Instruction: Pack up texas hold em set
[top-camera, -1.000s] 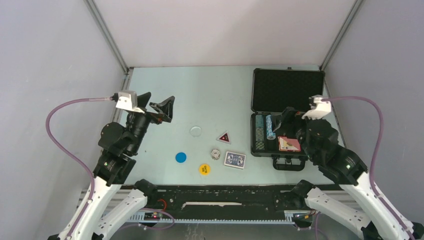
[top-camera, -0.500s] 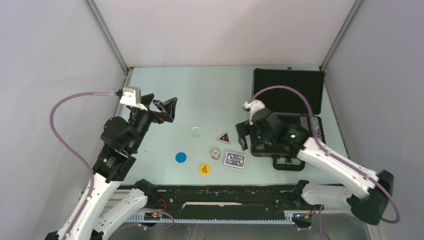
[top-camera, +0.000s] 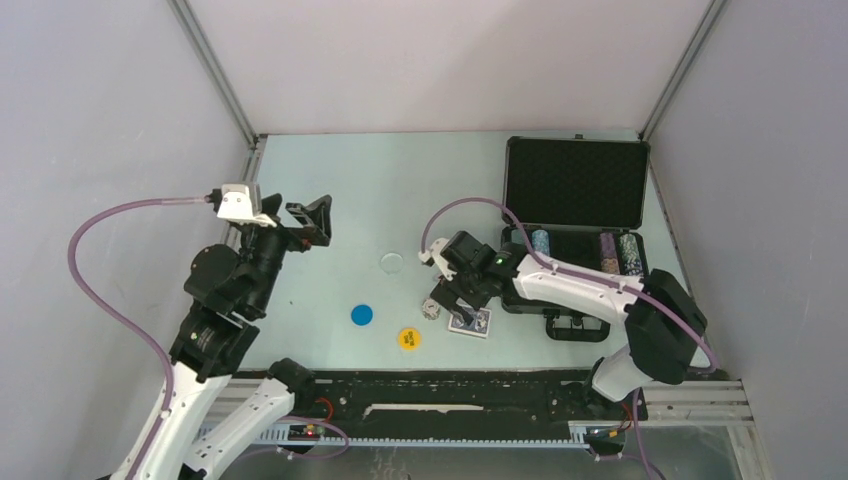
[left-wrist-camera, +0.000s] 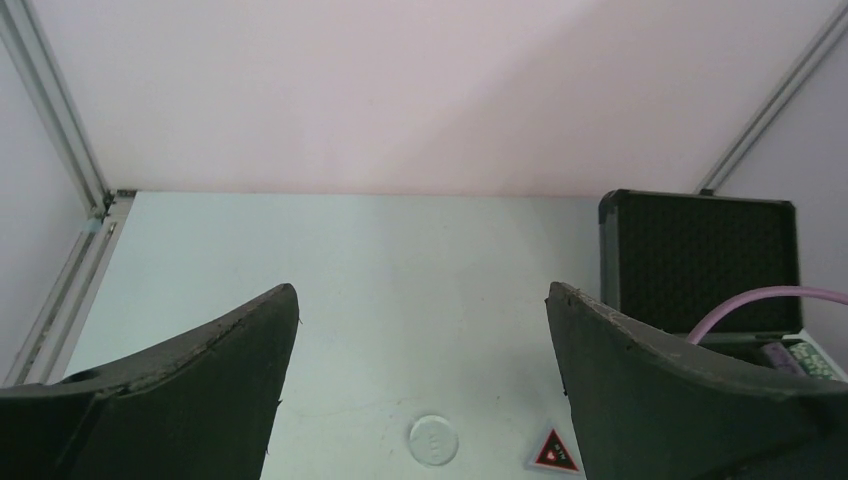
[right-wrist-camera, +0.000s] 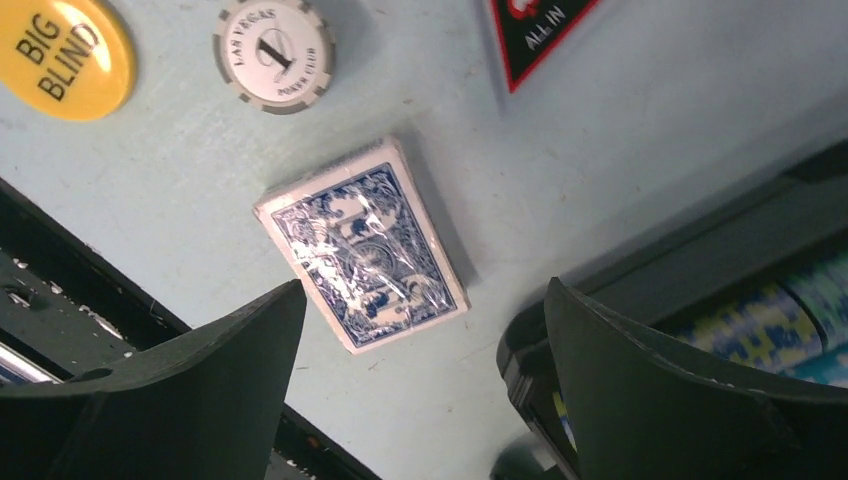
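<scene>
Next I need to lower and turn my right gripper to close on the long sides of the blue card deck (top-camera: 475, 325) (right-wrist-camera: 360, 245), since the deck lies below, at an angle to the gripper's fingers.
The black case (top-camera: 575, 185) lies open at the right, with striped chip rows (top-camera: 618, 250) in its tray. A blue card deck (top-camera: 475, 325) lies flat on the table left of the case. My right gripper (top-camera: 452, 303) is open and empty, hovering just above that deck. In the right wrist view the deck (right-wrist-camera: 360, 245) lies between and ahead of the spread fingers of the right gripper (right-wrist-camera: 425, 290), apart from them. My left gripper (top-camera: 305, 222) is open and empty, raised at the left. No red deck shows; the right arm covers part of the tray.
Loose on the table: a pale round button (top-camera: 391, 262), a blue round button (top-camera: 361, 314), a yellow "big blind" button (top-camera: 408, 339), a single chip (top-camera: 430, 308), and a red triangular "all in" button (right-wrist-camera: 540, 25). The case wall (right-wrist-camera: 700, 260) is close to my right finger.
My right arm has swung left from over the case tray out across the table and now hangs over the blue deck. My left arm has shifted slightly left.
</scene>
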